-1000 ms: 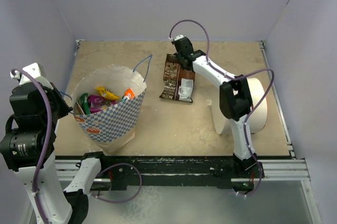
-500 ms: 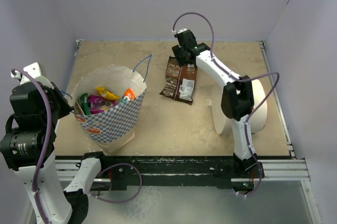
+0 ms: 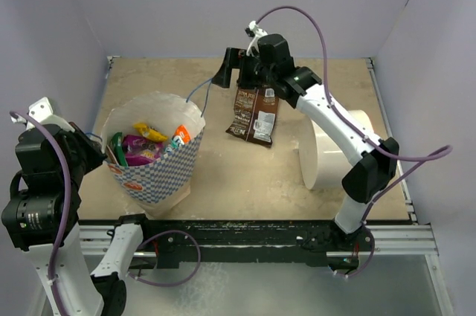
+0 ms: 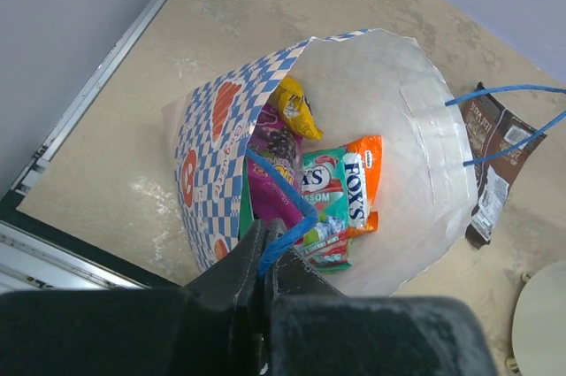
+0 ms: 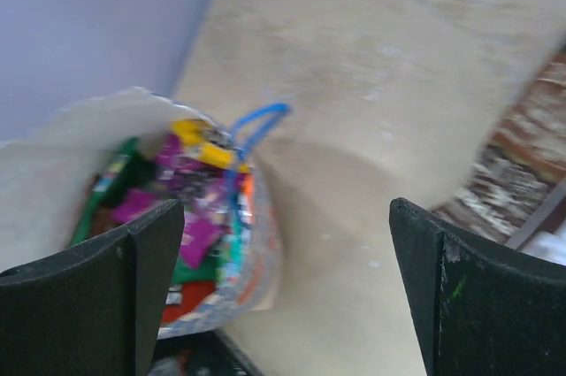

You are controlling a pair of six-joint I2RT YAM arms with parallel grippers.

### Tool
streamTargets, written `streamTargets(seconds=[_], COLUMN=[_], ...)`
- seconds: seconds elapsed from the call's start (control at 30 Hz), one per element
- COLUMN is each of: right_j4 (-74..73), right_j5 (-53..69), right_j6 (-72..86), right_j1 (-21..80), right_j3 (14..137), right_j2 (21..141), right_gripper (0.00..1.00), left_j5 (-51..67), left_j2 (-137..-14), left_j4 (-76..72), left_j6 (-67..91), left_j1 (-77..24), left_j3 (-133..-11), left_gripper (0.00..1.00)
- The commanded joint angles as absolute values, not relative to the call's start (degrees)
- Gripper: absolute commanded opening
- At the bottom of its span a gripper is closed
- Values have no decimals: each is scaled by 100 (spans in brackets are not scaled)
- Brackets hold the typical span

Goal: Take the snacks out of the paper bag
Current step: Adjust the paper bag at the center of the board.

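Note:
I need to move my right gripper left in the top view and close it on the bag's far handle [image 3: 207,92] [image 5: 255,125], because it stands up clear of the bag's rim.
The paper bag [image 3: 160,163] stands open at the table's front left, white with blue checks. Inside lie the snacks [image 4: 329,188]: teal, orange, yellow, magenta and green packets, also visible in the top view [image 3: 145,141]. My left gripper [image 4: 265,239] is shut on the bag's near blue string handle [image 4: 279,186], at the bag's left rim [image 3: 97,151]. My right gripper [image 3: 234,73] hangs open and empty above the table between the bag's far handle [image 3: 199,89] and the brown packet [image 3: 253,111]. Its wrist view shows the bag [image 5: 80,141] through wide-apart fingers [image 5: 115,292].
A brown snack packet lies flat on the table right of the bag. A plain white cylinder [image 3: 338,149] lies on its side at the right. Purple walls close in the left, back and right. A black rail [image 3: 245,230] runs along the near edge.
My right gripper opened, let go of the brown packet, rose and swung left toward the bag. The packet now lies on the table. My left gripper kept its hold on the handle.

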State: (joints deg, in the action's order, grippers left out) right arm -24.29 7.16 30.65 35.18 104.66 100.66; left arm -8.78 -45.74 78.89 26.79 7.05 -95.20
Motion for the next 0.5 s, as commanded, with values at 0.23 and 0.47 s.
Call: streamTargets(seconds=[0.23, 0.47], right_j4=[-1376, -1809], right_j5=[2017, 1861], right_j6=[5196, 4717], right_j1=[3887, 3917], right_j3=[10855, 11158], right_j2=[10889, 11006], right_gripper=[85, 33], left_j5=[-936, -1313], left_j2=[-4644, -4999], left_j4=[7703, 7916], left_j6=[3227, 3677], left_j1=[694, 694], left_j3=[-9604, -9719], left_gripper=[0, 0])
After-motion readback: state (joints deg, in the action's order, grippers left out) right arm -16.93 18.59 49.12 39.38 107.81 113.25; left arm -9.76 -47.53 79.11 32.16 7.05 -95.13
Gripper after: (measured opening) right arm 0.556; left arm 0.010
